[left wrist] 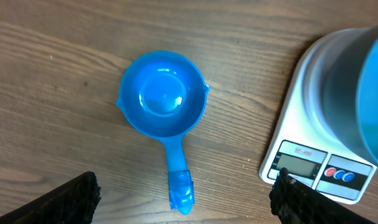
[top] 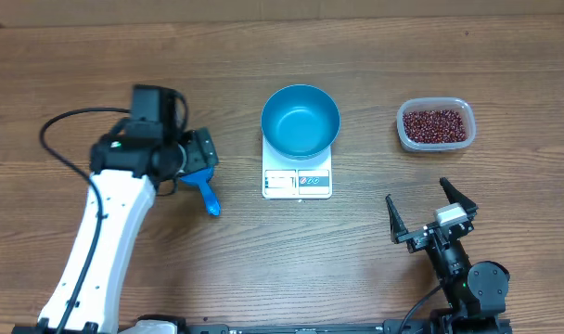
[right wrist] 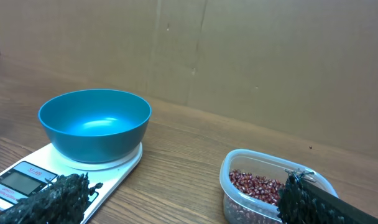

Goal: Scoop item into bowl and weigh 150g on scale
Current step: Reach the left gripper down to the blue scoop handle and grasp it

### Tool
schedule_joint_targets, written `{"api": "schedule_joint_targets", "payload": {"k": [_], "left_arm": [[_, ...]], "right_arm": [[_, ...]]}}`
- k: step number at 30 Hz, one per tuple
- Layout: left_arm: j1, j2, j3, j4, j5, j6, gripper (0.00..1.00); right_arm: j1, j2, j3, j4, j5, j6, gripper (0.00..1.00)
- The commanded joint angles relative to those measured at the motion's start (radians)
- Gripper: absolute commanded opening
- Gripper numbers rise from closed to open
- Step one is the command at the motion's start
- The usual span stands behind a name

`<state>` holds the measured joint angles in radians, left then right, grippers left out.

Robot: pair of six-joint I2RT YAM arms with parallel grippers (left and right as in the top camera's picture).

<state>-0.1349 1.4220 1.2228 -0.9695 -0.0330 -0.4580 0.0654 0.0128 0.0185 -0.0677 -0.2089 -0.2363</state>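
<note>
I will next lower my left gripper to the handle of the scoop [top: 211,198], right by the round cup.
The bright blue bowl [top: 301,121] stands empty on the white scale [top: 297,178]. The item, small red-brown beans [top: 435,125], fills a clear plastic tub [top: 403,137] to the right. A small blue scoop [top: 211,198] lies on the wood left of the scale. My left gripper [top: 200,165] hangs over it, open, and in the left wrist view the fingers [left wrist: 64,202] stand wide on either side of the scoop's handle [left wrist: 179,186] without touching it. My right gripper [top: 426,211] is open near the front right, empty, facing the bowl [right wrist: 94,124] and beans [right wrist: 254,185].
A black cable [top: 64,139] loops through the air beside the left arm. A brown cardboard wall [right wrist: 239,56] closes off the far side of the table. The scale's display and buttons [left wrist: 319,168] face the front edge.
</note>
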Motion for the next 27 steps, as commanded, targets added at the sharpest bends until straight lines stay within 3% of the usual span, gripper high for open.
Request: {"api": "schedule_joint_targets", "payload": {"k": [1, 9, 17, 21, 27], "left_arm": [[-0.061, 0.041, 0.011, -0.003, -0.071, -0.108, 0.90], [-0.082, 0.137, -0.049, -0.009, 0.016, -0.175, 0.86], [-0.082, 0.189, -0.073, 0.014, 0.008, -0.262, 0.87], [-0.082, 0.224, -0.076, 0.024, 0.011, -0.264, 1.00], [-0.082, 0.280, -0.076, 0.013, 0.016, -0.299, 1.00]], "right_arm": [[-0.007, -0.010, -0.011, 0.006, 0.010, 0.000, 1.00], [-0.007, -0.010, -0.011, 0.006, 0.010, 0.000, 1.00], [-0.007, -0.010, -0.011, 0.006, 0.010, 0.000, 1.00], [-0.007, -0.010, -0.011, 0.006, 0.010, 0.000, 1.00], [-0.007, -0.010, -0.011, 0.006, 0.010, 0.000, 1.00]]}}
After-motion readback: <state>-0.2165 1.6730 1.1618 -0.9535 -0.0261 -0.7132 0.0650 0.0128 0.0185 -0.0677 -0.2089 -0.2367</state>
